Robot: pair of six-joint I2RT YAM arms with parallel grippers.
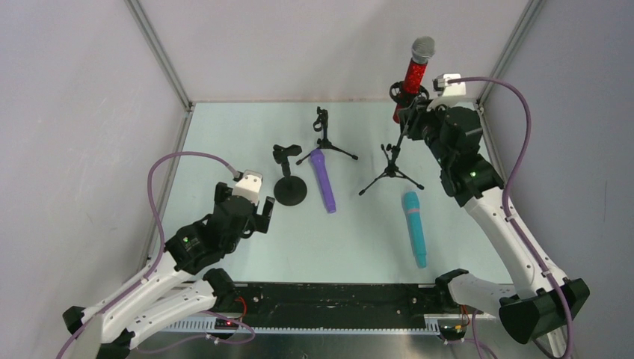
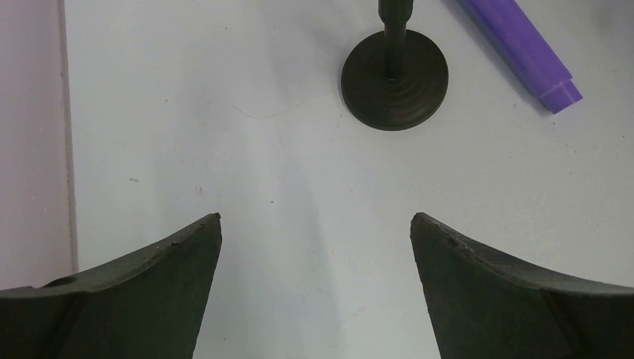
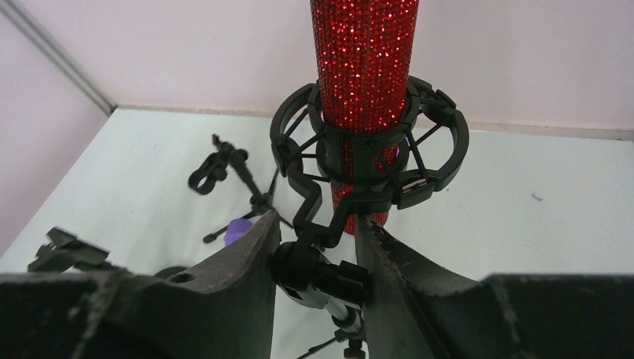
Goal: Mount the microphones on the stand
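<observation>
My right gripper carries the stand to the right in the top view next and releases it on the tabletop by the side, as the stand's mount is already filled.
The glittery red microphone point(image 1: 413, 75) with its silver mesh head stands upright in the black shock mount point(image 3: 366, 149) atop the tall tripod stand point(image 1: 390, 168). My right gripper point(image 3: 318, 219) is shut on the stand's swivel joint point(image 3: 318, 273) just under that mount. The purple microphone point(image 1: 323, 179) lies flat mid-table, and the teal microphone point(image 1: 414, 226) lies to its right. My left gripper point(image 2: 315, 224) hangs open over bare table, short of the round-base stand point(image 2: 395, 78), nothing between its fingers.
A small tripod stand point(image 1: 323, 138) with an empty clip stands at the back, behind the purple microphone point(image 2: 523, 48). The round-base stand point(image 1: 289, 188) also carries an empty clip. Grey walls close in the left, back and right sides.
</observation>
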